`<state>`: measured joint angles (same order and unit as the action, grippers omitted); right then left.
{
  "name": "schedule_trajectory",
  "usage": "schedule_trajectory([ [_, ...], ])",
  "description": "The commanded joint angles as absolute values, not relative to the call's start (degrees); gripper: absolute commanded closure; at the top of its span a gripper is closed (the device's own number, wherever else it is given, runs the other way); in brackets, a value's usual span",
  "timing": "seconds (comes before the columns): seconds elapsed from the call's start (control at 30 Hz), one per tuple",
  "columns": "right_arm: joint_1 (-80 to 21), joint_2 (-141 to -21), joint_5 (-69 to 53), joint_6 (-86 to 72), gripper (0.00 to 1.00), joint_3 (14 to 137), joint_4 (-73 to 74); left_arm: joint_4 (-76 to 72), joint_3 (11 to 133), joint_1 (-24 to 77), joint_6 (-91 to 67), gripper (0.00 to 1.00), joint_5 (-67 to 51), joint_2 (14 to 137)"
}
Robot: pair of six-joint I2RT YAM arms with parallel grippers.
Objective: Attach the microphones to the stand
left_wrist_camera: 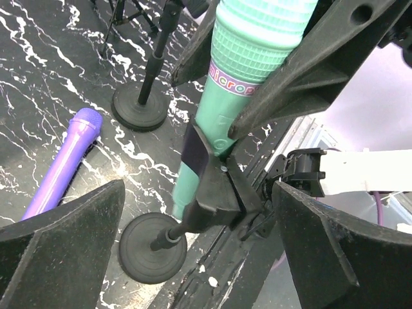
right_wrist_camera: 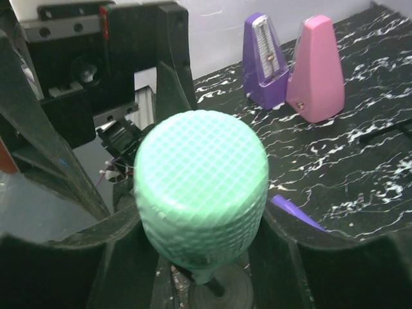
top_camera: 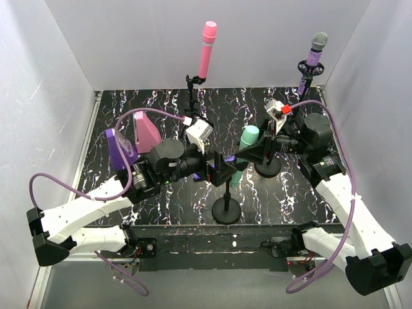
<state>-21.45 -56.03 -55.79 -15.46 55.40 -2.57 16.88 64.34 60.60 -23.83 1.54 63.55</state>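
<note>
The handle fills the clip (left_wrist_camera: 215,190). My left gripper will next bring its fingers down past it and close on the near stand's bare pole (left_wrist_camera: 168,237) below it.
The mint green microphone (top_camera: 248,137) stands tilted at the table's middle, and my right gripper (right_wrist_camera: 206,257) is shut on its mesh head (right_wrist_camera: 201,187). Its handle (left_wrist_camera: 212,122) sits in the black clip (left_wrist_camera: 215,190) of the near stand, whose round base (left_wrist_camera: 152,248) rests by the front edge. My left gripper (left_wrist_camera: 199,251) is open, one finger (left_wrist_camera: 64,238) on each side of that clip and apart from it. A plain purple microphone (left_wrist_camera: 61,164) lies flat on the table. The pink microphone (top_camera: 208,48) and the glittery purple microphone (top_camera: 315,58) stand upright in the back stands.
Another stand (top_camera: 267,168) with nothing in it stands just behind the held microphone. A purple wedge-shaped box (top_camera: 119,148) and a pink one (top_camera: 147,132) stand at the left. White walls close in three sides of the black marbled table (top_camera: 167,106).
</note>
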Motion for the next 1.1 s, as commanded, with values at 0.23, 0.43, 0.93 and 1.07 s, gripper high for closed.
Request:
schedule_trajectory([
  [0.23, -19.1, -53.6, -60.6, -12.0, 0.18, 57.6, 2.8, 10.8, 53.9, 60.6, -17.3, 0.02, 0.0, 47.0],
  [0.43, -17.0, -52.6, -66.0, -9.1, 0.14, 57.5, 4.1, 6.2, 45.0, 60.6, -12.2, 0.02, -11.3, 46.7],
  [0.93, -14.2, -51.9, -71.5, -8.5, 0.13, 55.3, 2.4, -26.5, 30.6, 64.7, -2.9, 0.04, -6.5, 58.9],
  [1.07, -14.2, -51.9, -71.4, -8.9, 0.13, 54.8, 1.8, -34.1, 28.2, 66.7, -1.4, 0.13, -1.8, 62.3],
])
